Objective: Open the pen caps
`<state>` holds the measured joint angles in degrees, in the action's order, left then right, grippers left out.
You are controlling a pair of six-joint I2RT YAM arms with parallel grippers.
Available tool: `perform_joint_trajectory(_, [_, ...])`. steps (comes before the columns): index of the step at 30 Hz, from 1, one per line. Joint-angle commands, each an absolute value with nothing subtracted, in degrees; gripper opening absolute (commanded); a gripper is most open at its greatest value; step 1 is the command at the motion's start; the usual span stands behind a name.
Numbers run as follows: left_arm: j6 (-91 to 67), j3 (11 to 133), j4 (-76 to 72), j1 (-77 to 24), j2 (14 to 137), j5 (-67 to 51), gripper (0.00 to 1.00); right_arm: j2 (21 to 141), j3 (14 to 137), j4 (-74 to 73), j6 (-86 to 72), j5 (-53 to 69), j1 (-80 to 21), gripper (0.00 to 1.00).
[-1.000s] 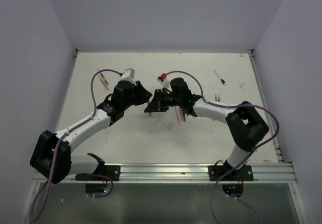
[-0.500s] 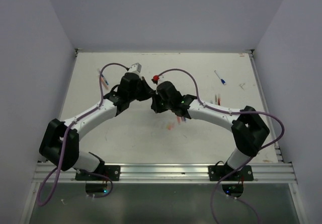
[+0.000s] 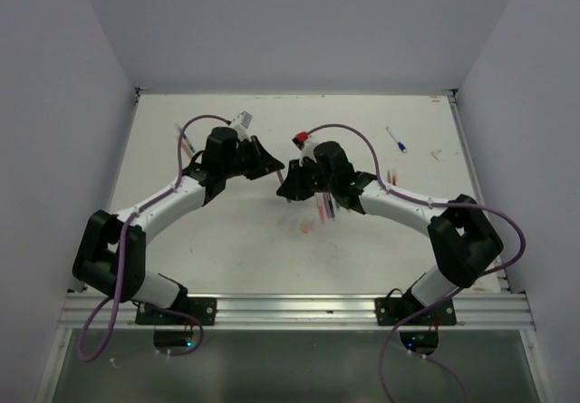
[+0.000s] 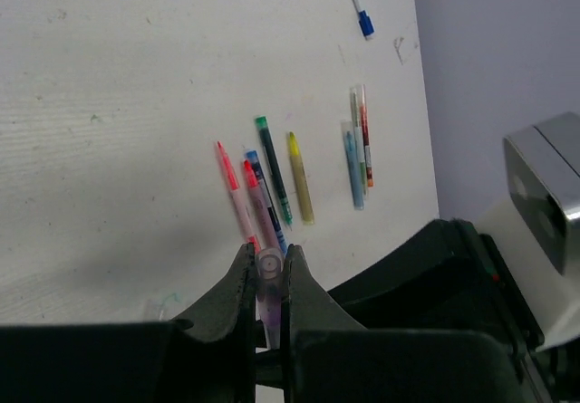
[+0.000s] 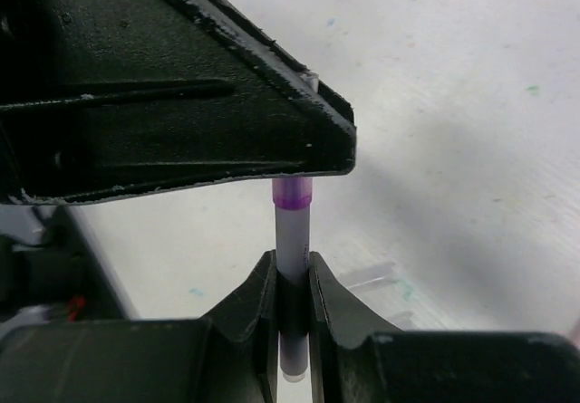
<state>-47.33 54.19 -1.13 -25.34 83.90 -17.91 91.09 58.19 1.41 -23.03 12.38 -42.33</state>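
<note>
The clear cap-like piece lies on the tabletop (image 3: 271, 215), with a bare spot beside it. My left gripper will next move back and down from the pen to that bare spot and let go of the cap where such pieces lie.
A pale lilac pen (image 5: 293, 231) with a purple band is held in the air between both grippers. My right gripper (image 5: 291, 263) is shut on its body. My left gripper (image 4: 268, 256) is shut on the translucent pen cap (image 4: 269, 263) at the other end, and its black finger (image 5: 181, 86) hides that end in the right wrist view. From above, the left gripper (image 3: 270, 167) and the right gripper (image 3: 290, 186) meet tip to tip over the middle of the table. Below lie several loose pens: pink (image 4: 232, 195), green (image 4: 273, 169), yellow (image 4: 301, 177).
More pens lie in a group (image 4: 359, 149) to the right, and a white pen with a blue cap (image 3: 395, 139) at the back right. Further pens (image 3: 186, 145) lie at the back left. A clear cap-like piece (image 5: 373, 279) rests on the table (image 3: 227, 240).
The left gripper has shut on the cap end of the pen that the right gripper holds. The left arm has shifted a little toward the back of the table, and the right arm has moved to the right.
</note>
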Motion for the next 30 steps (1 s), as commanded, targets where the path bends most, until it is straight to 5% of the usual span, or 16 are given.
perform_joint_trajectory(1, [-41.8,50.8,-7.2,-21.8,80.4,-13.5,0.00,89.8,53.4,12.2,-34.8,39.6,-38.2,0.00])
perform_joint_trajectory(4, [-40.8,49.4,-7.0,-21.8,79.3,-11.9,0.00,91.0,50.6,24.3,-43.9,46.8,-37.7,0.00])
perform_joint_trajectory(11, [-39.8,50.6,-6.2,-21.2,79.0,-10.7,0.00,94.0,49.3,22.7,-43.2,47.9,-37.6,0.00])
perform_joint_trajectory(18, [-36.3,54.1,3.0,-20.9,81.5,-8.1,0.00,88.7,56.9,-12.0,-27.0,20.2,-36.6,0.00])
perform_joint_trajectory(22, [-35.0,48.5,1.0,-22.1,81.2,-8.9,0.00,86.8,57.8,-18.0,-25.1,3.9,-32.5,0.00])
perform_joint_trajectory(30, [-36.2,41.0,-6.1,-28.5,86.0,-9.5,0.00,88.5,59.3,-27.0,-22.5,-8.6,-25.2,0.00])
